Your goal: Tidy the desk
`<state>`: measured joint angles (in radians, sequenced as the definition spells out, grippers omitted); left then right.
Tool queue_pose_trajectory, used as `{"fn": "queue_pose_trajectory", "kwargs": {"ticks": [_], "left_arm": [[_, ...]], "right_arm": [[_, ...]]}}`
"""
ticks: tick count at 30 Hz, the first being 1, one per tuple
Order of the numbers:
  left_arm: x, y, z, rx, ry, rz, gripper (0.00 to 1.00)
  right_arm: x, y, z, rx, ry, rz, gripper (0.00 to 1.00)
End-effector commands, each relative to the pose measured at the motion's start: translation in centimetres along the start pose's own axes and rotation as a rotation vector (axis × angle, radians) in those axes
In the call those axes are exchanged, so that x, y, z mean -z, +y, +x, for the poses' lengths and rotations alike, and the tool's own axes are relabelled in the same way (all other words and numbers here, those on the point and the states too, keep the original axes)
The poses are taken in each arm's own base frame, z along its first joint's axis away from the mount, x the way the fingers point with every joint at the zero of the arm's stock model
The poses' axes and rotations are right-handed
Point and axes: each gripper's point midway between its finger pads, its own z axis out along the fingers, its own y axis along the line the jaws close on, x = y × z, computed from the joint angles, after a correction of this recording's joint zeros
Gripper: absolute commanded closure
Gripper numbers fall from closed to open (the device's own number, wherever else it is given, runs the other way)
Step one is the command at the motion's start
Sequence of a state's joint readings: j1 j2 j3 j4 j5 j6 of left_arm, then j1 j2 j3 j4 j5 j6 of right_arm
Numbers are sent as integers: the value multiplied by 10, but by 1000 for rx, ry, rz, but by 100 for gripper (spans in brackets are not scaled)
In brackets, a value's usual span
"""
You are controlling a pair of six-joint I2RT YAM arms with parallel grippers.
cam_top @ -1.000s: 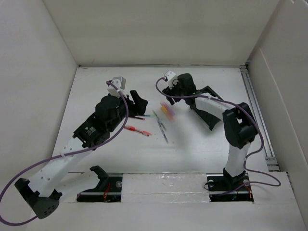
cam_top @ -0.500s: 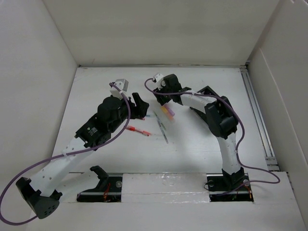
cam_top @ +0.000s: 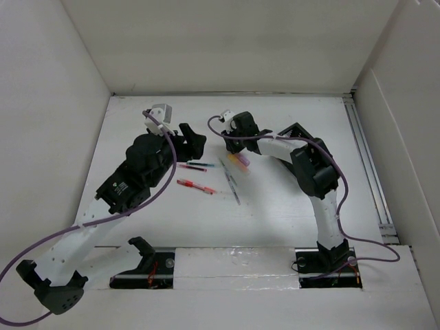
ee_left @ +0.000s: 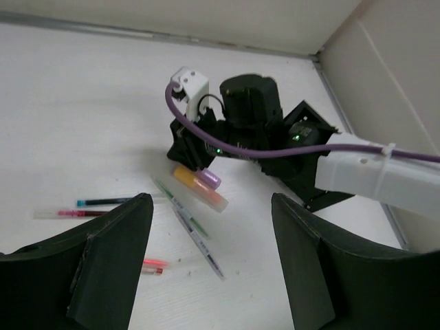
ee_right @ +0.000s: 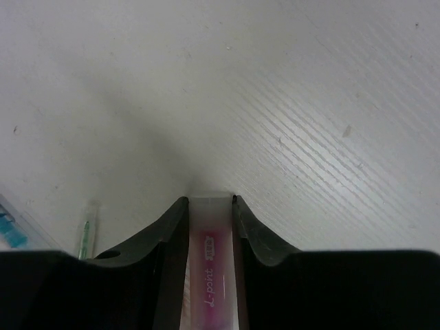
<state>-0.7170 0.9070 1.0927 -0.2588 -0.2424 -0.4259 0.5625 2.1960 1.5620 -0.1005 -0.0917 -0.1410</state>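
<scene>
My right gripper rises off the desk next, swings to the black slotted box and lowers over it, since both gripper fingers hold the pink marker.
On the white desk [cam_top: 289, 206], my right gripper [cam_top: 237, 150] points down at a small cluster of markers [cam_top: 240, 159]. In the right wrist view the right gripper [ee_right: 210, 201] is shut on a pink marker [ee_right: 210, 261] with a clear cap, both jaws against its sides. The left wrist view shows a purple marker [ee_left: 208, 179] and an orange one [ee_left: 201, 192] side by side under the right gripper [ee_left: 196, 152]. My left gripper [cam_top: 194, 143] hovers open just left of them, and between its fingers [ee_left: 110, 254] there is nothing.
Loose pens lie between the arms: a green one [cam_top: 223, 165], a white one [cam_top: 234, 188], a red one [cam_top: 196, 185], and a teal and a pink one [cam_top: 193, 166]. A black slotted box [cam_top: 297, 141] sits under the right arm. A metal rail [cam_top: 368, 165] runs along the right edge.
My right gripper swung left, came down over the markers and closed on the pink one. My left gripper drifted slightly up and left, staying open.
</scene>
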Motion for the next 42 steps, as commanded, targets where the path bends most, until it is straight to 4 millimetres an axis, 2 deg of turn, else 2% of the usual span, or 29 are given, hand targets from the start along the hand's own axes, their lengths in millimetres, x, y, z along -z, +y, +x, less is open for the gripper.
{"fn": "queue_pose_trajectory", "kwargs": {"ticks": [1,3,4,7,8,10,11,12,14,15,16,17,19,20,22,25,31,36,42], "left_arm": [[24,-11,-58,21,-159,28,34],[26,-14,-62,27,-167,38,34],[26,-15,-65,28,-174,43,34],[22,-18,-63,25,-166,54,34],[22,-20,-63,25,-164,62,34],[20,-23,-64,22,-158,70,34],[19,-28,-65,21,-157,90,34],[18,-28,-64,19,-153,88,34],[18,-32,-64,18,-152,108,34],[16,-33,-62,17,-145,112,34],[15,-34,-63,17,-145,117,34],[15,-37,-61,19,-138,136,34],[11,-39,-57,17,-124,144,34],[10,-43,-56,17,-118,162,34],[7,-46,-54,17,-110,175,34],[3,-52,-52,11,-96,197,34],[-3,-45,-40,7,-68,173,36],[0,-38,-36,20,-69,146,36],[3,-30,-34,37,-81,121,37]], "right_arm": [[6,-13,-6,-26,-10,36,86],[12,-17,-24,-34,-69,24,88],[17,-16,-44,-29,-133,14,89],[49,-31,-104,-43,-337,-9,90],[69,-34,-125,-42,-402,-12,90],[97,-46,-153,-50,-504,-9,90],[125,-53,-170,-47,-573,-3,91],[135,-49,-172,-44,-584,-13,92],[169,-63,-181,-39,-661,17,92],[190,-64,-175,-50,-683,24,92],[205,-70,-175,-52,-720,38,93],[219,-84,-169,-66,-737,62,93],[246,-91,-153,-94,-782,75,93],[257,-108,-146,-110,-795,108,93],[269,-116,-133,-110,-811,120,94],[277,-132,-123,-116,-834,119,94],[270,-145,-99,-140,-828,147,94],[263,-159,-75,-161,-809,175,94],[253,-179,-66,-162,-793,184,95]]}}
